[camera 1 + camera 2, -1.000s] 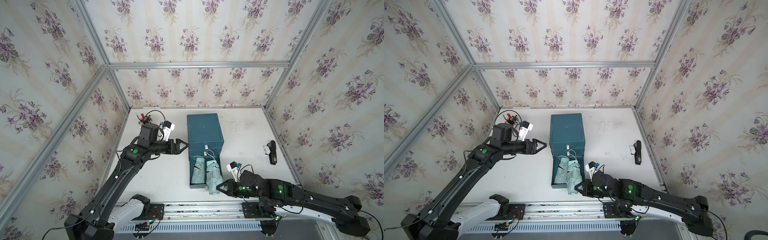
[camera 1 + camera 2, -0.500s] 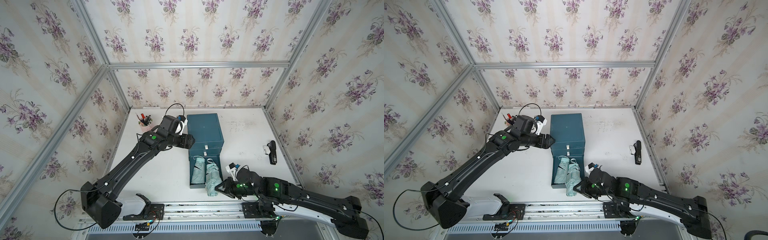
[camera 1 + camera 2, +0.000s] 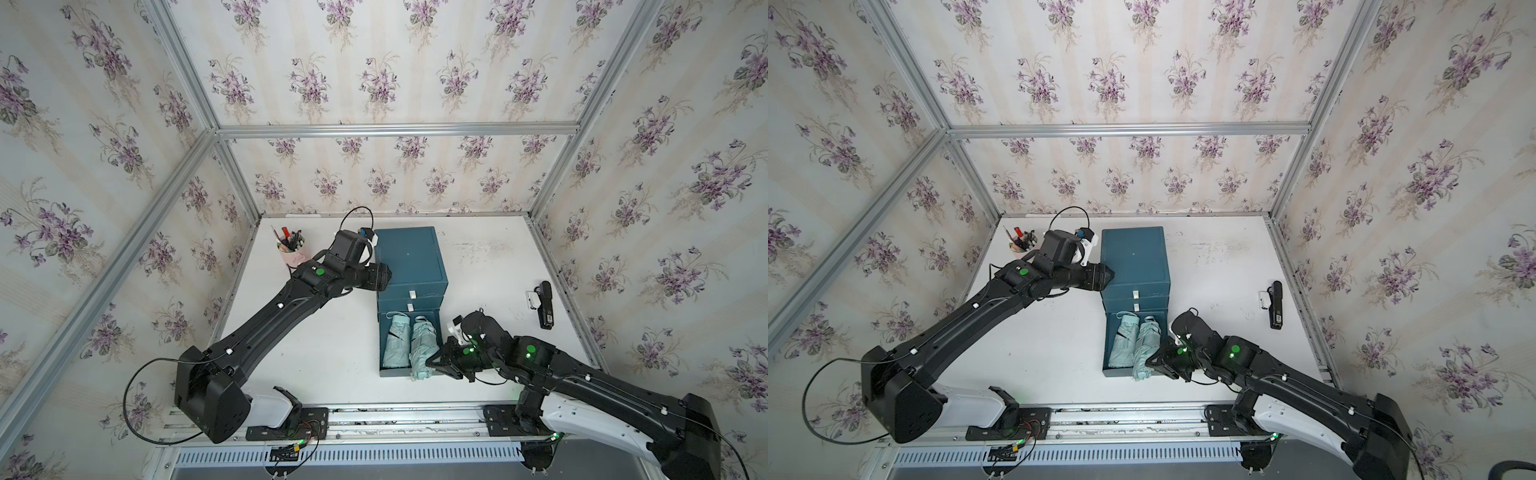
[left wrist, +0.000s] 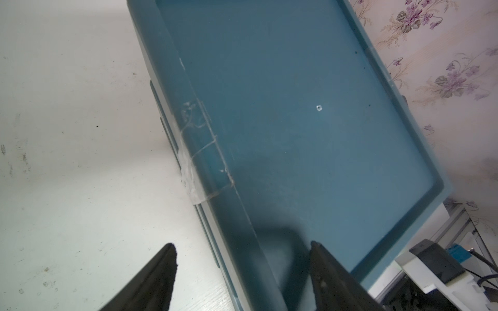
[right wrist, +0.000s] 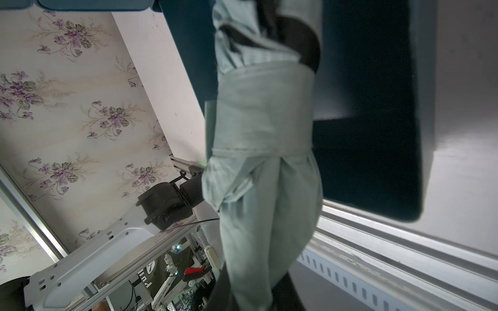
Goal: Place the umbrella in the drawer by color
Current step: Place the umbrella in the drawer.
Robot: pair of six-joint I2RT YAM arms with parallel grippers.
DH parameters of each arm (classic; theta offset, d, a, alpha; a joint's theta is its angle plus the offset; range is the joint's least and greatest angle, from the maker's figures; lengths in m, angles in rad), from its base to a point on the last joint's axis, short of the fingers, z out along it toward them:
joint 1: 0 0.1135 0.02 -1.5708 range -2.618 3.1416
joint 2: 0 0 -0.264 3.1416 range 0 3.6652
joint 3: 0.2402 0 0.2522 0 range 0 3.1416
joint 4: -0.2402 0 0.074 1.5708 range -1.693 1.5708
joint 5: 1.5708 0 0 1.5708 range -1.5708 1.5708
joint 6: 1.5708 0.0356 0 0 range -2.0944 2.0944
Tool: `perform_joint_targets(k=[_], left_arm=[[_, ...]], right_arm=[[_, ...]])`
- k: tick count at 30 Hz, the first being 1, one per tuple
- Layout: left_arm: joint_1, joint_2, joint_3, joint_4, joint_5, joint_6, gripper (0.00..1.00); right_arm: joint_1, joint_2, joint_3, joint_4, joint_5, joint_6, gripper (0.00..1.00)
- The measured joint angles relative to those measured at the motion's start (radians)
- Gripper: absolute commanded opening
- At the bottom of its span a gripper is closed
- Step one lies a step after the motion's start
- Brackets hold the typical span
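The held umbrella moves outward and down in my right gripper next and gets released beside the free one on the drawer's bottom, since its end overhangs the drawer's front side.
The drawer cabinet (image 3: 409, 257) (image 3: 1133, 257) is dark teal-blue, and its bottom drawer (image 3: 399, 372) is pulled out. Two mint-green folded umbrellas lie in it side by side. The left umbrella (image 3: 395, 340) lies free. My right gripper (image 3: 432, 365) (image 3: 1152, 362) is shut on the right umbrella (image 3: 423, 345) (image 5: 264, 134) near its front end, which hangs over the drawer's front wall. My left gripper (image 3: 388, 276) (image 4: 242, 245) is open and straddles the left edge of the cabinet top (image 4: 296, 107); nothing is between its fingers but that edge.
A pink cup of pens (image 3: 292, 249) stands at the back left, behind the left arm. A black handheld device (image 3: 544, 303) lies near the right wall. The two upper drawers are shut, with white pull tabs (image 3: 412, 294). The arm rail (image 3: 374, 415) runs along the table's front.
My left arm has swung right, from beside the cabinet to its top left edge, and its jaws have opened. The right gripper stays shut on the umbrella, shifted slightly.
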Motion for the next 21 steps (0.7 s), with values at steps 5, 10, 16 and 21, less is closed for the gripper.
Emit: perform_joint_targets(k=[5, 10, 16, 21], left_arm=[[0.000, -0.007, -0.016, 0.023, 0.001, 0.011, 0.71], [0.000, -0.013, -0.025, 0.034, 0.005, 0.026, 0.69], [0.000, -0.024, -0.039, 0.043, 0.013, 0.045, 0.66], [0.000, -0.027, -0.044, 0.050, 0.024, 0.052, 0.64]], right_arm=[[-0.049, 0.068, 0.027, 0.015, -0.035, -0.060, 0.00], [-0.093, 0.091, 0.017, 0.044, -0.066, -0.089, 0.00], [-0.112, 0.140, -0.013, 0.082, -0.080, -0.113, 0.00], [-0.113, 0.179, -0.029, 0.142, -0.099, -0.137, 0.00]])
